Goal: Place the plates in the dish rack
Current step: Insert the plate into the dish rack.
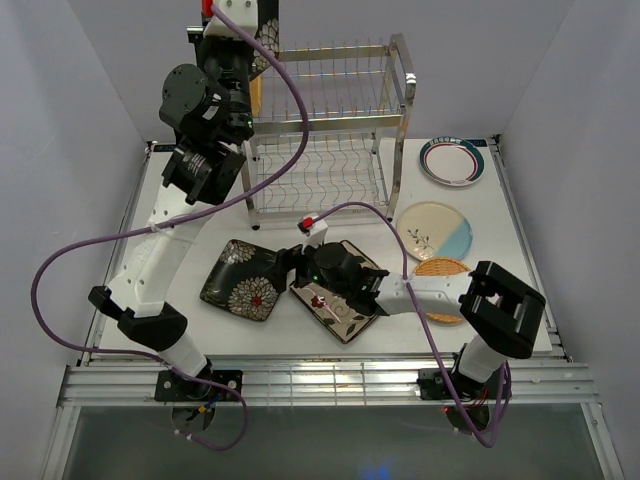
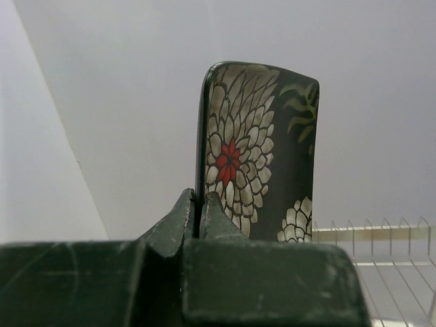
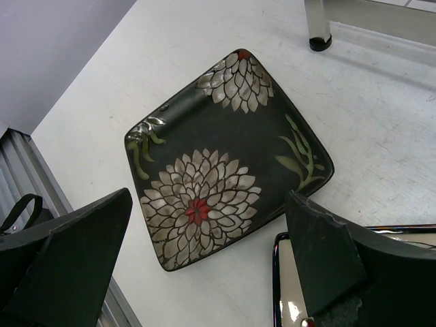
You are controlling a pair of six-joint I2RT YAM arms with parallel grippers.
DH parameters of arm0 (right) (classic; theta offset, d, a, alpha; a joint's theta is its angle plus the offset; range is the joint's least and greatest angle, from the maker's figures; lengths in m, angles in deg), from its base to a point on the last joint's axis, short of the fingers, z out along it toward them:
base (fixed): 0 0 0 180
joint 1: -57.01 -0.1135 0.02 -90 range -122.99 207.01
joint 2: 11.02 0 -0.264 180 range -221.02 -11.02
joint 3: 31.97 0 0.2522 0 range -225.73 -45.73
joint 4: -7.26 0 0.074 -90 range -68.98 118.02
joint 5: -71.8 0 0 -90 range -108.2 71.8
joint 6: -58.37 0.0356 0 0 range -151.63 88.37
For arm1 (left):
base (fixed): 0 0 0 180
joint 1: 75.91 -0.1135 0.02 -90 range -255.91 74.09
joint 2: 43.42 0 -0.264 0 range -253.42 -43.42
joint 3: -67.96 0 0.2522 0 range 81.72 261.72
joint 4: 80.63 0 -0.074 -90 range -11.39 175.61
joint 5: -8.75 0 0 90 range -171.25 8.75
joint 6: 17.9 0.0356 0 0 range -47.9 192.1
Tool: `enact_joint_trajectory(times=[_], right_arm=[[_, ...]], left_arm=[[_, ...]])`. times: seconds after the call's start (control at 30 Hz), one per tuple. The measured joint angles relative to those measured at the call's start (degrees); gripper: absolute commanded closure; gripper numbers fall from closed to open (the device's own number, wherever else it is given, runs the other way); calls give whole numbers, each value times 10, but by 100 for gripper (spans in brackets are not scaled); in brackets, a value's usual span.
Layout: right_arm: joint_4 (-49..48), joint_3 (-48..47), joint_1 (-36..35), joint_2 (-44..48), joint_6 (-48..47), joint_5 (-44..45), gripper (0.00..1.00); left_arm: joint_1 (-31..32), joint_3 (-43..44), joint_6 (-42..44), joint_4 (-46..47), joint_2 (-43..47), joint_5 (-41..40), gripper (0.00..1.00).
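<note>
Next, my left gripper moves down and to the right in the top view to the dish rack's wires [image 1: 274, 98] beside the orange sliver. It releases the upright plate into empty slots.
My left gripper [image 2: 197, 204] is shut on the lower edge of a black square plate with white flowers [image 2: 259, 150], which stands upright. In the top view that gripper [image 1: 250, 38] holds the plate [image 1: 268, 28] high beside the dish rack's [image 1: 330, 120] upper left corner. My right gripper [image 3: 210, 196] hovers open over a second black flowered plate [image 3: 225, 157] lying flat on the table [image 1: 245, 280]. A cream floral square plate [image 1: 340, 312] lies partly under the right arm. Two round plates, one teal-rimmed [image 1: 452, 160] and one cream-blue [image 1: 435, 230], and a woven plate [image 1: 442, 268] lie at the right.
An orange sliver [image 1: 256, 95] shows at the rack's upper left, behind my left arm. A rack foot [image 3: 317, 27] stands beyond the flat black plate. The rack's wire shelf [image 2: 381, 248] shows low right in the left wrist view. White walls enclose the table.
</note>
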Motion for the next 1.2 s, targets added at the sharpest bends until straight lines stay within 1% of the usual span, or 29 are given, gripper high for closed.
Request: enact_joint_trajectory(times=[0.2,0.4,0.7,0.83,1.03,1.2], right_arm=[[1,3,2,11,0,2,2],[-1,16,3,25,0,3,2],[0,30,3,34,0,6,2],[-1,38,3,43,1,6,2],[-2,43,6,48,1,6,2],[-1,47,7,51,1,7,2]], left_arm=[[0,16,50,63,-18,-37,100],[0,17,118,120,-69,-69,100],[3,18,164,131,-138,-84,100],[3,18,200,163,-158,-89,100],[3,18,240,212,-176,-100,100],[5,18,254,221,-178,-112,100]])
